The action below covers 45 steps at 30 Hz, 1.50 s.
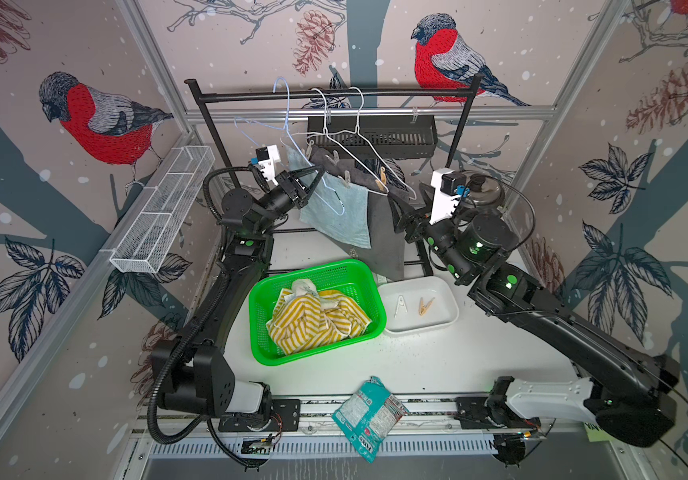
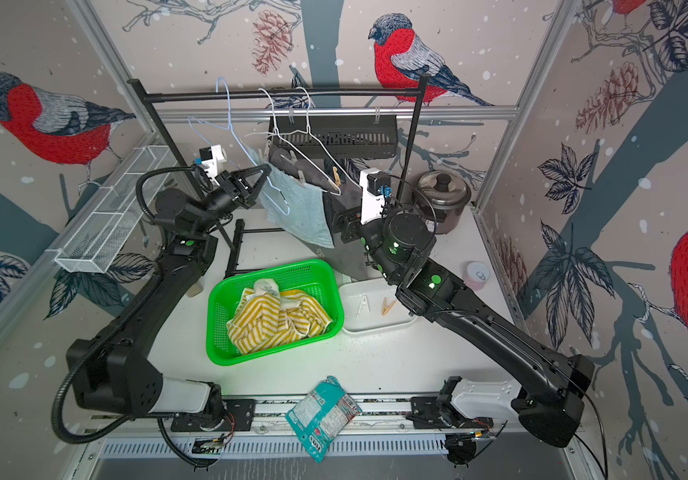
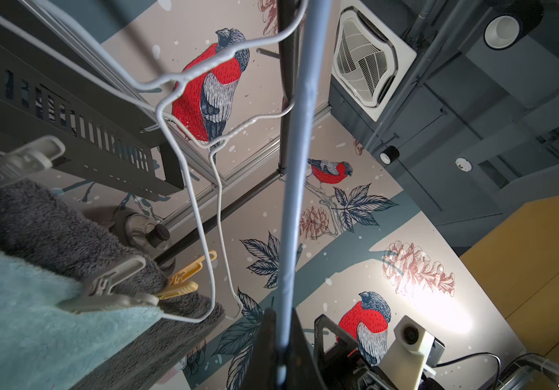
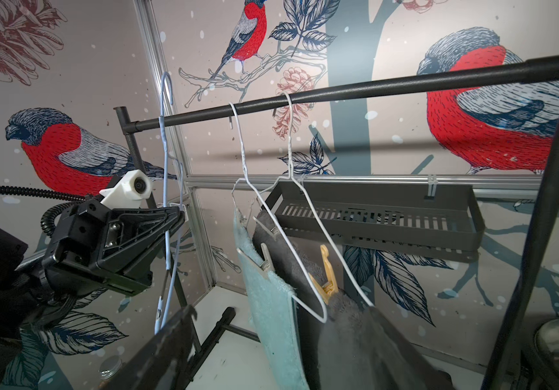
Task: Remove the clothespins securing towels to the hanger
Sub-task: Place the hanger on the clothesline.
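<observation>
The blue hanger's hook stands raised above the black bar [image 1: 271,96], so next I need to move my left gripper outward and then down to free the hanger's wire with its hook there.
My left gripper [image 1: 316,174] is shut on the wire of the empty blue hanger [image 3: 291,189], seen also from the right wrist [image 4: 170,219]. On the white hangers [image 1: 358,137] a light blue towel [image 1: 342,216] and a dark grey towel [image 1: 383,245] hang, held by grey clothespins [image 3: 112,287] and a yellow one [image 4: 325,273]. My right gripper [image 4: 278,354] stands open just to the right of them, its fingers empty beside the dark grey towel's edge. A yellow-striped towel [image 1: 313,320] lies in the green basket [image 1: 259,307]. A white [image 1: 401,305] and a wooden clothespin [image 1: 426,306] lie in the white tray [image 1: 446,299].
The hangers hook over a black rail [image 1: 334,91] with a black slotted basket [image 1: 375,133] behind. A white wire basket [image 1: 163,208] is on the left wall. A steel pot [image 1: 483,191] stands behind my right arm. A snack bag [image 1: 371,415] lies at the front edge.
</observation>
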Each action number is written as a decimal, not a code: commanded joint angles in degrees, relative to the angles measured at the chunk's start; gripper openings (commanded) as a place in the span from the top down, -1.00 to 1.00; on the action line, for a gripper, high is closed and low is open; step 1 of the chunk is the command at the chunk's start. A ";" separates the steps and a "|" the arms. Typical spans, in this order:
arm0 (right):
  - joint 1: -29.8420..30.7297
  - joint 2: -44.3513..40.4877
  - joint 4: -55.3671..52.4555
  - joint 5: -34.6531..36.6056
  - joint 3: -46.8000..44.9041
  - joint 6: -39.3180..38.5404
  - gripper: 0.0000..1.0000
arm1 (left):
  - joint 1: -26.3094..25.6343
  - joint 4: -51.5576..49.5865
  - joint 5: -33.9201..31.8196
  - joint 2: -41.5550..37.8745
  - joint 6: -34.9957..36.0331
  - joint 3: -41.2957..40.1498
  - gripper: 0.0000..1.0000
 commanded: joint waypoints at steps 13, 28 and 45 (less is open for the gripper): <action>-1.74 -0.59 0.59 -0.65 -1.51 2.17 -0.58 | 4.10 10.82 2.08 9.43 -10.55 5.70 1.00; -3.70 0.31 -2.28 -4.71 0.54 1.82 -0.58 | 4.19 9.44 1.93 2.08 -7.71 -4.96 -0.09; -6.55 7.01 -16.07 -20.80 12.78 3.42 -0.46 | 4.19 -41.68 -13.36 -24.80 35.75 -9.44 -0.46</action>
